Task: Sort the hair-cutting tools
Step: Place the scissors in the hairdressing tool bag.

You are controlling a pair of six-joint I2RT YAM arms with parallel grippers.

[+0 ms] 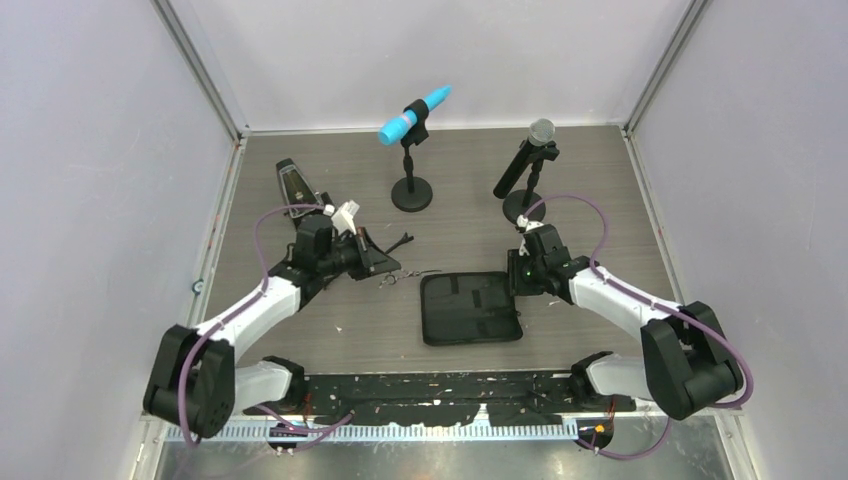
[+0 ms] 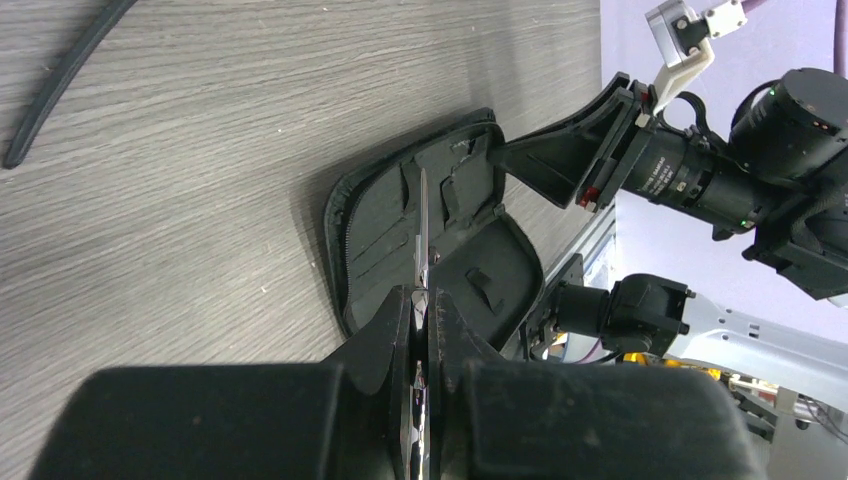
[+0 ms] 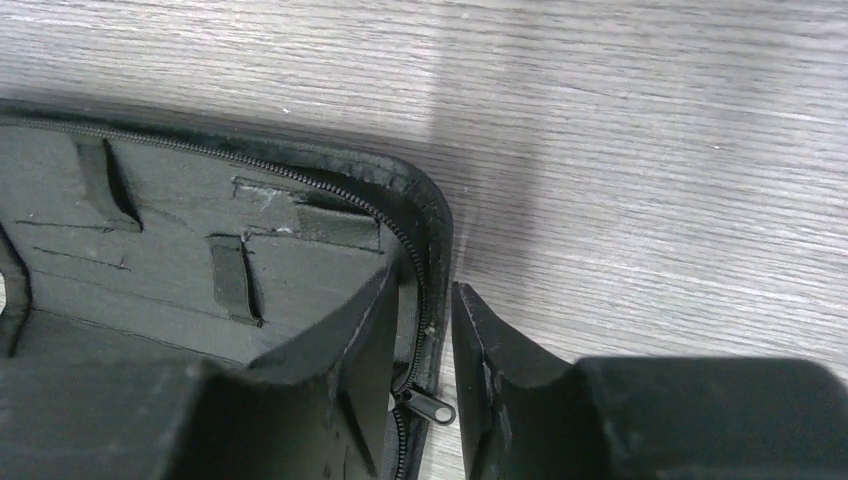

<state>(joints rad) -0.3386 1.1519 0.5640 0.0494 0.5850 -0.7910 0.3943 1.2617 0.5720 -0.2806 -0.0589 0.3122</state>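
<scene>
My left gripper should next move down and back, with the blade over the case's edge nearest the scissors, and then release. That edge lies below and back from my left gripper.
My left gripper (image 1: 388, 266) (image 2: 420, 300) is shut on a pair of small silver scissors (image 1: 405, 275) (image 2: 422, 225), whose blade points at the black zip case (image 1: 470, 308) (image 2: 400, 215). The case lies open and flat at the table's middle. My right gripper (image 1: 520, 284) (image 3: 425, 282) is open and straddles the case's right rim (image 3: 425, 215), one finger inside and one outside, with the zip pull (image 3: 430, 408) between them. A thin black hair clip (image 1: 400, 242) lies just behind the scissors. In the left wrist view a thin black strip (image 2: 60, 95) lies on the table at the upper left.
A black pyramid metronome (image 1: 293, 183) stands at the back left behind my left arm. A blue microphone on a stand (image 1: 413, 118) and a black microphone on a stand (image 1: 528, 160) stand at the back. Enclosure walls close in the sides and rear.
</scene>
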